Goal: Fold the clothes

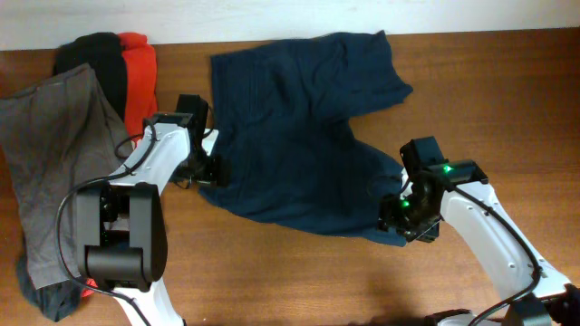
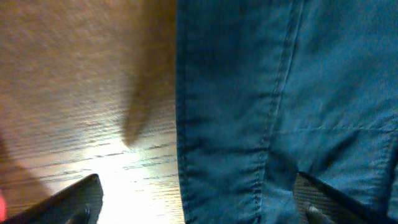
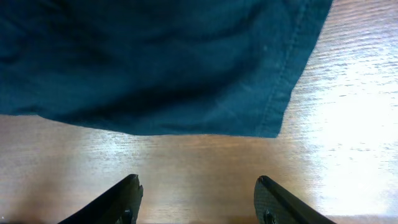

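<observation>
I should lower my right gripper onto the shorts' hem by the shorts' near corner (image 1: 393, 241) (image 3: 252, 129) below it and close, because bare wood shows between its fingers.
Dark navy-blue shorts (image 1: 299, 127) lie spread across the middle of the wooden table, legs toward the right side. My left gripper (image 1: 210, 169) sits low at the shorts' left edge. In the left wrist view it (image 2: 199, 202) is open, one finger (image 2: 68, 200) over bare wood and the other (image 2: 333, 200) over the fabric, so the stitched edge (image 2: 186, 155) runs between them. My right gripper (image 1: 403, 219) is at the shorts' near right corner. In the right wrist view it (image 3: 198, 190) is open over bare wood, just short of the hem corner (image 3: 273, 127).
A pile of other clothes lies at the far left: grey shorts (image 1: 50, 154), a red-orange top (image 1: 138, 72) and a black garment (image 1: 91, 54). Bare table (image 1: 299, 281) stretches along the near side between the two arms.
</observation>
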`<state>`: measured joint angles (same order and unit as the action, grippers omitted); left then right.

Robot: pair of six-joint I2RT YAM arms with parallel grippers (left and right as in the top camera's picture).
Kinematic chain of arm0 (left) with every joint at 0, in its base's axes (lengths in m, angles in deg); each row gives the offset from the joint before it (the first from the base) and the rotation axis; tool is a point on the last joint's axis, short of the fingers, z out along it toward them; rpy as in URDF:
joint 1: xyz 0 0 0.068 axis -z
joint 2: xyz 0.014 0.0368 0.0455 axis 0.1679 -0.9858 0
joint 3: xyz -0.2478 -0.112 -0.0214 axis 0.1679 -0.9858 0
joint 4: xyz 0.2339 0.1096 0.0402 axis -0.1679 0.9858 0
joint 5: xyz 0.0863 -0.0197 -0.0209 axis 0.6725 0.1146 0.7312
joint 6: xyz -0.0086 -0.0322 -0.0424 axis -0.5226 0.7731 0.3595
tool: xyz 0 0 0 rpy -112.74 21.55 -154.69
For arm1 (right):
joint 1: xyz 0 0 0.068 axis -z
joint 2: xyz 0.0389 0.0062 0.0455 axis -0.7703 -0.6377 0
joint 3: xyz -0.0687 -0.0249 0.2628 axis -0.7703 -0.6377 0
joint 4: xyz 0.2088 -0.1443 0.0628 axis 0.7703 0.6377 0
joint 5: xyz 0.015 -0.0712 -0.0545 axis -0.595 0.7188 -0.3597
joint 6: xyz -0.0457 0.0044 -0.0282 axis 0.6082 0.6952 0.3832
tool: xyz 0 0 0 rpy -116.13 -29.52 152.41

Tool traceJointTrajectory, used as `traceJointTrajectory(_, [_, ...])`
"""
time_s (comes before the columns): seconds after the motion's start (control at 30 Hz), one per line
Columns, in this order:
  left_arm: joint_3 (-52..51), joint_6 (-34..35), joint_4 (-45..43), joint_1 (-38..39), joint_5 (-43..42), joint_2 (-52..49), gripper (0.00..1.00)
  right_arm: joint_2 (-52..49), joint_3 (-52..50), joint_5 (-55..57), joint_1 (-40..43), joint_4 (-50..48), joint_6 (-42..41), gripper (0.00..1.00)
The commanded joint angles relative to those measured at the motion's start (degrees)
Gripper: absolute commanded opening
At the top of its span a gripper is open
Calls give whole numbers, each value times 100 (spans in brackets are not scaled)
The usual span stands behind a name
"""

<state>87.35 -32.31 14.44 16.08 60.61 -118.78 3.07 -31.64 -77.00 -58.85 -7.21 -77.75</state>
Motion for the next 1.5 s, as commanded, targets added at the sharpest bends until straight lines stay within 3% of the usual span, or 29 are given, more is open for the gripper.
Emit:
traceJointTrajectory(0.0, [-247, -57, -74, -15, 37, 37, 77, 74, -205, -81, -52, -219, -199, 63])
traceJointTrajectory(0.2, [-754, 173, -315, -35, 35, 37, 64, 63, -494, -98, -48, -627, -299, 63])
traceJointTrajectory(0.27, [-791, 177, -229, -33, -2, 37, 55, 63, -494, -101, -48, -673, -345, 63])
traceJointTrajectory(0.4, [-791, 461, 4, -28, -7, 37, 47, 55, -522, -96, -48, -804, -348, 63])
traceJointTrajectory(0.57, [-791, 649, 326, -28, -2, 37, 44, 24, -726, 122, -48, -1355, -343, 63])
traceJointTrajectory(0.67, [-791, 654, 387, -28, -4, 37, 32, -144, -815, 297, -48, -1552, -343, 63])
traceJointTrajectory(0.8, [-791, 780, 317, -26, -7, 37, 22, -553, -815, 566, -48, -1547, -382, 63])
traceJointTrajectory(1.07, [-791, 780, 273, -22, -7, 37, 20, -1130, -824, -42, -59, -1246, -535, 63])
traceJointTrajectory(1.27, [-791, 780, 291, -17, -7, 37, 11, -1137, -1021, -634, -210, -1134, -538, 62])
traceJointTrajectory(1.37, [-791, 782, 321, -17, -9, 37, 5, -1137, -1054, -654, -315, -1128, -538, 50])
traceJointTrajectory(1.43, [-789, 782, 332, -17, -9, 37, 1, -1137, -1049, -608, -306, -1259, -538, 4])
traceJointTrajectory(1.47, [-787, 780, 332, -17, -7, 37, 1, -1121, -1043, -579, -289, -1318, -535, 4])
